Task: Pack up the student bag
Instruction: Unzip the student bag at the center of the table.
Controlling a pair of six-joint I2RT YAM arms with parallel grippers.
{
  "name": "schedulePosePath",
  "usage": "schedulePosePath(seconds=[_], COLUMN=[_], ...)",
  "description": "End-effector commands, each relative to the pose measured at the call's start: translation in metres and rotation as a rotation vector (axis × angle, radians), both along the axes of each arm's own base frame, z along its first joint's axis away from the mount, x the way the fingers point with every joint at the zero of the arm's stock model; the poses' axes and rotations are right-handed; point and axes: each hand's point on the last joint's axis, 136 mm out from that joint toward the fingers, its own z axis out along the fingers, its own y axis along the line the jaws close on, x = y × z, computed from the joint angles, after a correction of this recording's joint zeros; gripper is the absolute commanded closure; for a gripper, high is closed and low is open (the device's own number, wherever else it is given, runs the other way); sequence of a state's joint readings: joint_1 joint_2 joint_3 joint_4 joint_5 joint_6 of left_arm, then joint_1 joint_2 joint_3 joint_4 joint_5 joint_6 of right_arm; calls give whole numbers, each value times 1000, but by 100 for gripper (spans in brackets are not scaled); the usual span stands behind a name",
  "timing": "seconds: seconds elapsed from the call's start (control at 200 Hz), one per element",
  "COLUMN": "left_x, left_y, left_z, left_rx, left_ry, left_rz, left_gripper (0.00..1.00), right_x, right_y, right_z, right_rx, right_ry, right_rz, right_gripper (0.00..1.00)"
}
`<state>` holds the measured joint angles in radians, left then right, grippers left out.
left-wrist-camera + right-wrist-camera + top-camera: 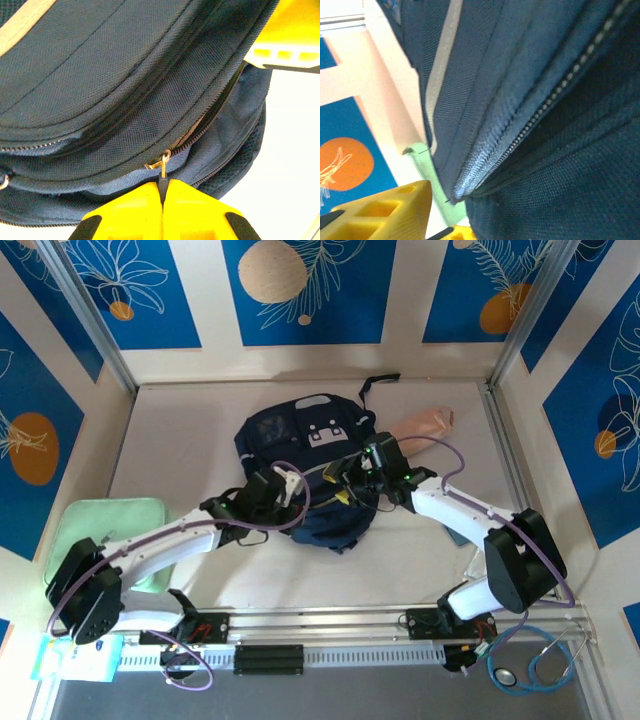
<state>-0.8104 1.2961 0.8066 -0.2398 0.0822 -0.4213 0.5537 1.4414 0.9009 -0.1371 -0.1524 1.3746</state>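
The bag's side edge [245, 462] should run outward of the left gripper, so the robot will pull the black tab outward along it, open the part of the zipper that is still closed, and let go of the tab.
The student bag [305, 455], a dark navy backpack with a white patch, lies in the middle of the table. My left gripper [283, 487] is at its near left side. In the left wrist view its yellow fingers [132, 215] are shut on the black tab of a zipper pull [163, 172] at the bag's [125, 75] partly opened zipper. My right gripper [357, 476] is at the bag's near right side. Its fingers [385, 210] stand apart, open, and the bag's zipper edge [485, 160] lies right at them, covering the other finger.
A pale green tray [112, 523] lies at the left, partly under my left arm. A pink pouch [427, 422] sits behind the bag to the right. A stethoscope [530, 665] lies by the right arm's base. Walls close in the table on three sides.
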Motion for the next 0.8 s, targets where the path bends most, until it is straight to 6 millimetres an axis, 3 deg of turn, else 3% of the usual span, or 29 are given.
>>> schedulePosePath(seconds=[0.0, 0.13, 0.27, 0.495, 0.655, 0.795], left_x=[6, 5, 5, 5, 9, 28], left_y=[-25, -21, 3, 54, 78, 100], left_z=[30, 23, 5, -11, -16, -17], left_rx=[-81, -48, 7, 42, 52, 99], left_ry=[-76, -75, -11, 21, 40, 38], left_rz=[-77, -76, -10, 107, 169, 251], left_gripper=[100, 100, 100, 100, 100, 100], right_x=[6, 12, 17, 15, 17, 18], right_y=[-6, -4, -12, -33, -32, -25], right_z=[0, 1, 9, 29, 34, 38], right_rx=[-62, -59, -74, -81, -44, -22], right_ry=[24, 4, -32, -93, -93, -101], right_rz=[-64, -63, -55, -54, -22, 9], right_gripper=[53, 72, 87, 91, 92, 93])
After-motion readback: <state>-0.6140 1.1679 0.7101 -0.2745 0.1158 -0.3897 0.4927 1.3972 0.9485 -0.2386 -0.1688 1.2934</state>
